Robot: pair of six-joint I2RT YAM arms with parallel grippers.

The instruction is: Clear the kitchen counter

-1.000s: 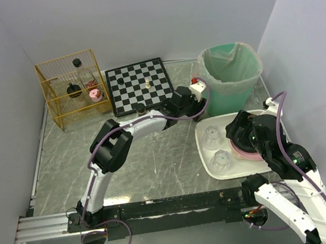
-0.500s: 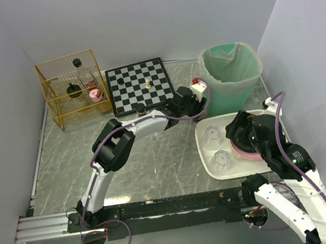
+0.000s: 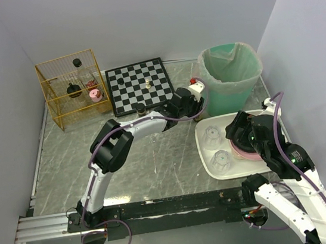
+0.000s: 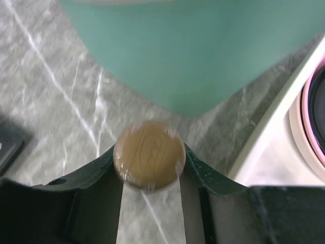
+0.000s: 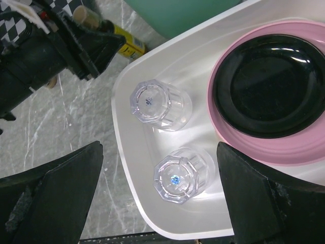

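The small dark bottle goes up in my left gripper next, swings over the basket's front row and comes down for release. That row lies to its left in the top view.
The grey-green marble kitchen counter carries everything here. My left gripper reaches to the foot of the green bin. Its fingers press on both sides of a small dark bottle with a round cork top. That bottle's yellow label shows in the right wrist view. My right gripper hangs open above the white tray. Directly under it stands an upturned clear glass, with a second one beyond. Nothing is between its fingers.
A pink plate with a black bowl fills the tray's right side. A chessboard with a few pieces lies at the back. A yellow wire basket holding bottles stands at the back left. Walls close in on both sides.
The left gripper's jaws have narrowed onto the cork-topped bottle and the gripper has stayed in place. The right arm has not moved.
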